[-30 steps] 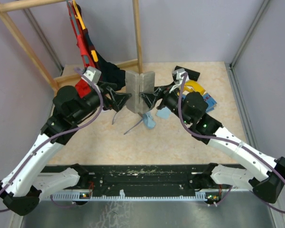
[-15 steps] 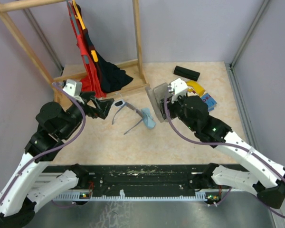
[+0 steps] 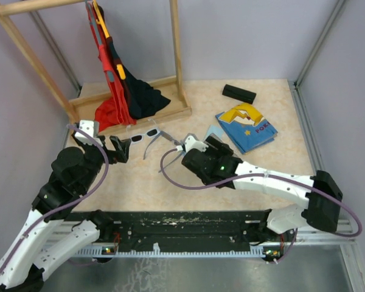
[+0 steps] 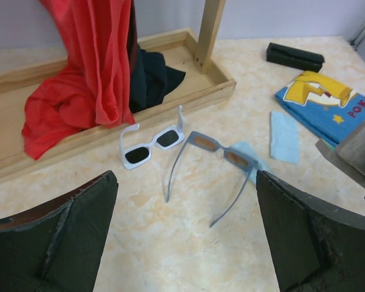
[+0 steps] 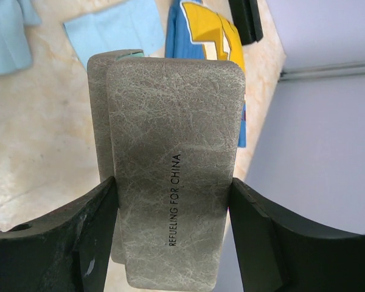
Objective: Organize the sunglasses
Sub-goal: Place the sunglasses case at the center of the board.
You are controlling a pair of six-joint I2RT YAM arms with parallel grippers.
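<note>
I will move my right gripper back next and set the grey oblong case down on the free table point(image 5: 59, 137) on the near side of the light-blue cloths.
The white-framed sunglasses point(image 4: 151, 145) lie open on the table beside the wooden rack base, also seen from above point(image 3: 147, 132). The grey wire-framed sunglasses point(image 4: 222, 157) lie just right of them, temples spread, partly on a light-blue cloth point(image 4: 250, 156). From above, both thin temples and much of the front show and the right arm covers the rest. My left gripper point(image 4: 185, 243) is open and empty, above bare table short of both pairs point(image 3: 118, 149). My right gripper point(image 5: 170, 231) is shut on a grey oblong case point(image 5: 170, 176), held above the table right of the wire pair point(image 4: 359, 152).
A wooden clothes rack point(image 3: 134, 118) with red and black garments stands at the back left. A blue picture book point(image 3: 246, 126), a second light-blue cloth point(image 3: 216, 132) and a black case point(image 3: 239, 93) lie at the back right. Walls close in both sides.
Both grippers held the grey case upright mid-table. The left one let go and drew back left, uncovering the white sunglasses. The right arm swung down and left with the case.
</note>
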